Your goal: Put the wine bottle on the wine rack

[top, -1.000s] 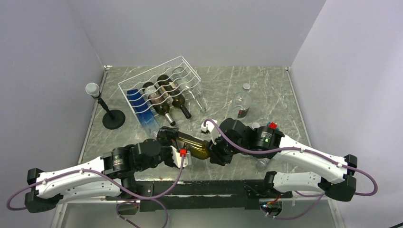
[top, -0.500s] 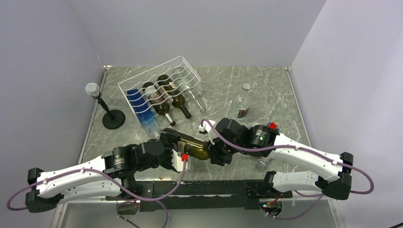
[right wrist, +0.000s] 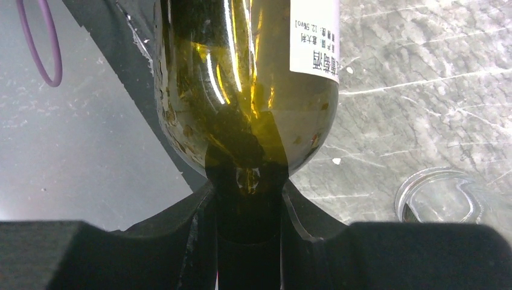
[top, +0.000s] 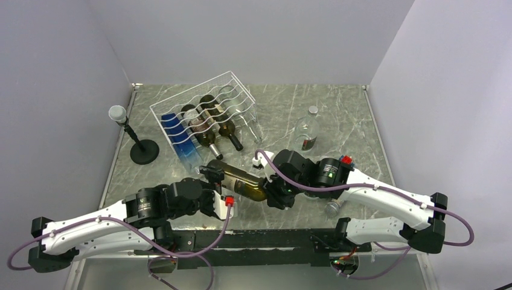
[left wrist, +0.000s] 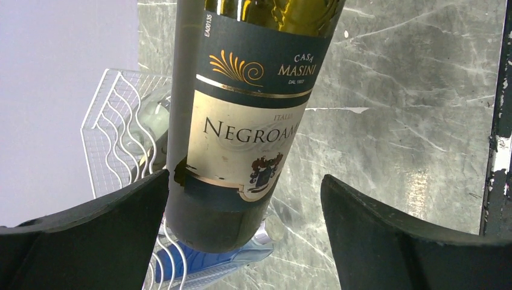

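Note:
The rack's top wires above its clear bottle are empty, so my right gripper will next swing outward and turn, lay the wine bottle (top: 244, 182) over those wires and then let go of it.
The wine bottle (top: 244, 182), dark green glass with a navy and cream label (left wrist: 244, 130), is held lengthwise off the table between the two arms. My right gripper (top: 270, 188) is shut on its neck (right wrist: 247, 199), with the glass shoulder (right wrist: 241, 90) just past the fingers. The base end lies between the fingers of my open left gripper (top: 211, 175), close against the left finger (left wrist: 90, 241) and well apart from the right one (left wrist: 410, 241). The white wire wine rack (top: 205, 112) stands at the back left, just beyond the bottle's base (left wrist: 115, 139).
The rack holds two dark bottles (top: 211, 130), a blue bottle (top: 181, 142) and a clear bottle. A black microphone stand (top: 144, 151) sits left of it. One clear bottle (top: 308, 132) stands at centre right, and another (top: 333, 208) lies under my right arm.
The left arm has barely moved, still open. The right gripper has kept the bottle almost still, its base end towards the rack.

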Motion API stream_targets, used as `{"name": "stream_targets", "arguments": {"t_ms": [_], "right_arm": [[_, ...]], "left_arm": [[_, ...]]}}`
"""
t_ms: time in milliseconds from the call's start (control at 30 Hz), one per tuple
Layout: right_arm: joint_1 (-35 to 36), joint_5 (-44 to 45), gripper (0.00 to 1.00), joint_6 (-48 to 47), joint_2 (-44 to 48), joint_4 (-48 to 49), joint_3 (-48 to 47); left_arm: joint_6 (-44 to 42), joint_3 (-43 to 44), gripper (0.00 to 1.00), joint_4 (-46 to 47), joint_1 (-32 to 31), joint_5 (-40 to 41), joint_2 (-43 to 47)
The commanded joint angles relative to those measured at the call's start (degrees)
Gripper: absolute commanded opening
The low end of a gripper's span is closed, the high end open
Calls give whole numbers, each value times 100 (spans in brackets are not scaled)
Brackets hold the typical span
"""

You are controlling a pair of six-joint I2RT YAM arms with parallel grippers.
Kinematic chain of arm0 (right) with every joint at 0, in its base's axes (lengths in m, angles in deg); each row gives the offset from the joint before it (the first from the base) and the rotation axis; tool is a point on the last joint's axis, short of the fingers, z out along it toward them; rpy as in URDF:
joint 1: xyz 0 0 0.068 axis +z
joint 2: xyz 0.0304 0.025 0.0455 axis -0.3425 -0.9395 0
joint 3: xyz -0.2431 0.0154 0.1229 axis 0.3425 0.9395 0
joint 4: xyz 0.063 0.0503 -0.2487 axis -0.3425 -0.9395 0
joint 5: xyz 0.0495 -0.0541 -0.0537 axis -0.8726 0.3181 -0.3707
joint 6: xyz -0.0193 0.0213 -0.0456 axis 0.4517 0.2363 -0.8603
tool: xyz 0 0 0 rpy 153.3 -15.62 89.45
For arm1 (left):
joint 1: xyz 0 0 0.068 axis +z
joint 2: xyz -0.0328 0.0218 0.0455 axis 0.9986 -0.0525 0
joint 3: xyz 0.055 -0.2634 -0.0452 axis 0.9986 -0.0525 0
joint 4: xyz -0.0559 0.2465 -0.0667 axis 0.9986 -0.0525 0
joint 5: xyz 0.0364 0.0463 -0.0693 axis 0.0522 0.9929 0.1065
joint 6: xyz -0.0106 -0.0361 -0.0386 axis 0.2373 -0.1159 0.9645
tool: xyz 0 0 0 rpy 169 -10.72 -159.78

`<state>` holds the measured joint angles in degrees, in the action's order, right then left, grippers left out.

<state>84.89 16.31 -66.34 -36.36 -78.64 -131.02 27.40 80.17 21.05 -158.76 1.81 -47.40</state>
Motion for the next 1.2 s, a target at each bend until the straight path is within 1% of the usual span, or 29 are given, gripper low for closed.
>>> {"name": "stream_targets", "arguments": {"t_ms": [0,133,333,433,500,567,633,667,767,867,967,1067,1167], "right_arm": [[-13,337,0,68,169,742,-502],[-26,827,0,148,175,684,-666],[-97,1301,0,193,40,792,-830],[-222,1655,0,195,-114,981,-987],[-387,1804,0,139,-270,1191,-1121],[-617,1811,0,22,-450,1553,-1231],[-1014,1727,0,-50,-721,1857,-1407],[-1168,1729,0,-84,-864,2024,-1502],[-1582,1685,0,-167,-1329,2721,-1733],[-1756,1831,0,-256,-1923,3126,-2108],[-1908,1990,0,-269,-2535,3347,-2582],[-2083,1925,0,-190,-3162,3492,-2953],[-2201,1911,0,-265,-3680,3576,-3267]], "left_arm": [[57,168,99,108,10,-51,186],[156,245,99,266,13,-90,420],[203,452,99,166,10,20,784],[435,436,99,472,11,135,978],[960,439,99,845,10,340,1086],[2018,568,99,1221,11,640,1140],[2931,839,99,1269,14,1027,1073],[3147,927,99,1225,10,1180,1029],[3509,1035,99,1153,13,1492,862],[4018,1011,99,1307,14,1892,794],[4629,978,99,1414,14,1779,779],[4789,920,99,1493,13,1882,796],[4904,872,99,1590,14,2265,878]]}}
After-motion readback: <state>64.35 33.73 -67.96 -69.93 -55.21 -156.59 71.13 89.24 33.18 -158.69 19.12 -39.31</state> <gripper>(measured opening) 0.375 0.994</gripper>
